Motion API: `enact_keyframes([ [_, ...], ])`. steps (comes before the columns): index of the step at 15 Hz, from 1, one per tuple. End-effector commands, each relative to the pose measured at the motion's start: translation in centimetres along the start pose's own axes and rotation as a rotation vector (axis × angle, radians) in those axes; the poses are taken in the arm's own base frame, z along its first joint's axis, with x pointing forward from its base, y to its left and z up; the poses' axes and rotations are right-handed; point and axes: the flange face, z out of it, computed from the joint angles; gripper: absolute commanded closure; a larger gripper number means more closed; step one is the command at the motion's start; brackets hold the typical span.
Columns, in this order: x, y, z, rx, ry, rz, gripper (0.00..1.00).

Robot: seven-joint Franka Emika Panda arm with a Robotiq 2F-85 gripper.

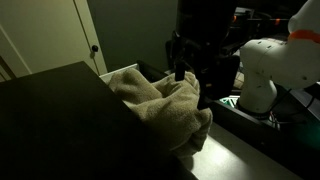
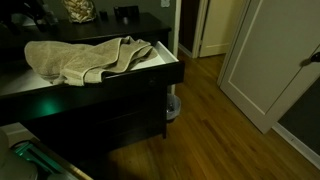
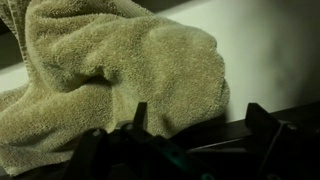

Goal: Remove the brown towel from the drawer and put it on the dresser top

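Observation:
Next, my gripper goes down and toward the left in the wrist view onto the towel's rounded end (image 1: 182, 106) (image 3: 185, 82) below it, because its open fingers still hang clear.
The brown towel (image 1: 160, 105) lies bunched, partly inside the open drawer and partly over its edge. In an exterior view it (image 2: 85, 58) spreads across the inside of the white drawer (image 2: 163, 56). In the wrist view the towel (image 3: 110, 70) fills the left and middle, with the white drawer floor (image 3: 265, 45) to its right. My gripper (image 3: 200, 118) is open and empty, its fingers just clear of the towel's edge. In an exterior view the gripper (image 1: 181, 72) hangs right above the towel.
The white robot arm (image 1: 265, 70) stands behind the drawer. A light door (image 2: 270, 60) and wood floor (image 2: 210, 110) lie beside the dresser. Dark objects (image 2: 80, 10) stand at the back of the dresser top. A door with a knob (image 1: 92, 45) is behind.

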Motion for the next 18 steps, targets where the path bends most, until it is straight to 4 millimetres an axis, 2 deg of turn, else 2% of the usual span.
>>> enact_keyframes([
  [1,-0.3,-1.6,1.7,-0.047,-0.002,-0.115,0.0],
  [9,-0.5,-1.9,6.0,-0.031,-0.042,-0.243,0.0],
  [14,-0.2,-1.4,9.1,-0.143,-0.04,-0.312,0.0],
  [18,0.7,-1.0,11.2,-0.227,0.044,-0.328,0.0],
])
